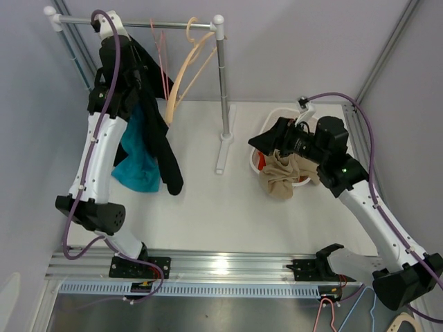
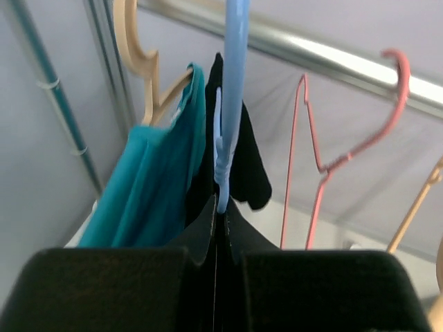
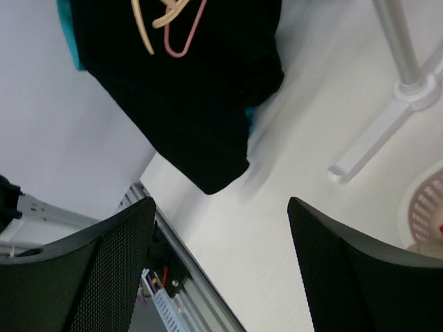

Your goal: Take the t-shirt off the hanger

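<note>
My right gripper should go back and to the left in the top view next, to the black t-shirt's lower end (image 1: 172,178) (image 3: 220,169), where the cloth hangs free.
A black t-shirt (image 1: 163,149) hangs from a blue hanger (image 2: 228,104) on the clothes rail (image 1: 138,23) at the far left. It also shows in the left wrist view (image 2: 250,162) and the right wrist view (image 3: 187,90). My left gripper (image 1: 138,77) is raised to the rail, and in its wrist view (image 2: 221,206) it is shut on the lower neck of the blue hanger. My right gripper (image 1: 266,142) is open and empty, well above the table right of the rack post, facing the black t-shirt (image 3: 220,232).
A teal shirt (image 1: 138,162) hangs on a wooden hanger (image 2: 135,48) beside the black one. An empty pink hanger (image 2: 311,138) and wooden hangers (image 1: 190,66) hang further right. The rack post and foot (image 1: 223,138) stand mid-table. A basket (image 1: 255,160) holds beige cloth (image 1: 280,178).
</note>
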Controlling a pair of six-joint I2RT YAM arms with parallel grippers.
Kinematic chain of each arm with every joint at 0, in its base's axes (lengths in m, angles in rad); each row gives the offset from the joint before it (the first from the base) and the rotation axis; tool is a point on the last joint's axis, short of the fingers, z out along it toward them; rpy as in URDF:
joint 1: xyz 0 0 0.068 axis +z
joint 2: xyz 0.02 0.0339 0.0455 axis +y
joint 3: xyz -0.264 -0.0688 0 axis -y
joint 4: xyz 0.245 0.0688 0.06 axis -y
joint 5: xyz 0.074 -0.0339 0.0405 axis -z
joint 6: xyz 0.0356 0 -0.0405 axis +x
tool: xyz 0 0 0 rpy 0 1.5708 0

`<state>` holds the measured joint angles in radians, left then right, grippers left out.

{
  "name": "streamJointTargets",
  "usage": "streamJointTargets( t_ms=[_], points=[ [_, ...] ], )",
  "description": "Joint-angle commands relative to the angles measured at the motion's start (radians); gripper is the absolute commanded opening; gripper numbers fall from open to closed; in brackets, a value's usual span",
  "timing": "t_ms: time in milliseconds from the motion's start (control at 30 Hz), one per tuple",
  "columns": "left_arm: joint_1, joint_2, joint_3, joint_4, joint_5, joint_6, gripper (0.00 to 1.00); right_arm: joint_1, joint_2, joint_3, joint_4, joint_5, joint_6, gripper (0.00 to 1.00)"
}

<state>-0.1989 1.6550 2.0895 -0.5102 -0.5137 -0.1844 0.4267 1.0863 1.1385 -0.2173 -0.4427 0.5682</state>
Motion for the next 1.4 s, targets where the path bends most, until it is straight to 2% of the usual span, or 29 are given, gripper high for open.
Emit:
streamJointTargets(
  t_ms=[0,133,167,200,233,267,400,500,633,767,933,1133,1200,1233,1300,1367],
  points=[
    [-0.069,-0.147,-0.002,-0.077,-0.157,-0.035,0.01,0.049,0.035,0.07,-0.043,-0.083,-0.134,0.81],
    [-0.163,-0.247,-0.066,-0.152,-0.242,-0.065,0.01,0.17,0.115,0.136,-0.1,-0.107,-0.246,0.8],
    [-0.178,-0.267,-0.089,-0.193,-0.258,-0.096,0.01,0.238,0.127,0.126,-0.096,-0.094,-0.263,0.83],
    [-0.204,-0.305,-0.097,-0.215,-0.246,-0.116,0.01,0.274,0.127,0.115,-0.073,-0.065,-0.277,0.85],
    [-0.218,-0.322,-0.106,-0.234,-0.224,-0.156,0.01,0.311,0.126,0.103,-0.061,0.043,-0.298,0.87],
    [-0.237,-0.334,-0.109,-0.276,-0.212,-0.167,0.01,0.384,0.12,0.072,-0.045,0.088,-0.307,0.87],
    [-0.368,-0.362,-0.092,-0.365,-0.354,-0.185,0.01,0.513,0.116,-0.009,0.113,0.2,-0.349,0.87],
    [-0.404,-0.386,-0.109,-0.453,-0.355,-0.259,0.01,0.585,0.135,-0.057,0.222,0.216,-0.372,0.87],
    [-0.407,-0.442,-0.201,-0.446,-0.254,-0.289,0.01,0.632,0.205,-0.066,0.36,0.191,-0.401,0.87],
    [-0.409,-0.478,-0.289,-0.381,-0.255,-0.267,0.01,0.644,0.293,-0.033,0.485,0.079,-0.357,0.86],
    [-0.409,-0.466,-0.316,-0.355,-0.244,-0.267,0.01,0.699,0.426,0.061,0.507,0.013,-0.306,0.85],
    [-0.41,-0.449,-0.305,-0.341,-0.224,-0.262,0.01,0.764,0.518,0.086,0.601,-0.008,-0.272,0.84],
    [-0.409,-0.458,-0.322,-0.315,-0.214,-0.262,0.01,0.779,0.549,0.118,0.595,-0.007,-0.275,0.75],
    [-0.41,-0.463,-0.335,-0.301,-0.213,-0.251,0.01,0.781,0.557,0.122,0.595,-0.01,-0.274,0.45],
    [-0.404,-0.474,-0.344,-0.275,-0.224,-0.237,0.01,0.781,0.56,0.121,0.584,-0.01,-0.248,0.02],
    [-0.39,-0.469,-0.329,-0.252,-0.214,-0.227,0.01,0.788,0.549,0.096,0.576,-0.022,-0.231,0.0]
  ],
)
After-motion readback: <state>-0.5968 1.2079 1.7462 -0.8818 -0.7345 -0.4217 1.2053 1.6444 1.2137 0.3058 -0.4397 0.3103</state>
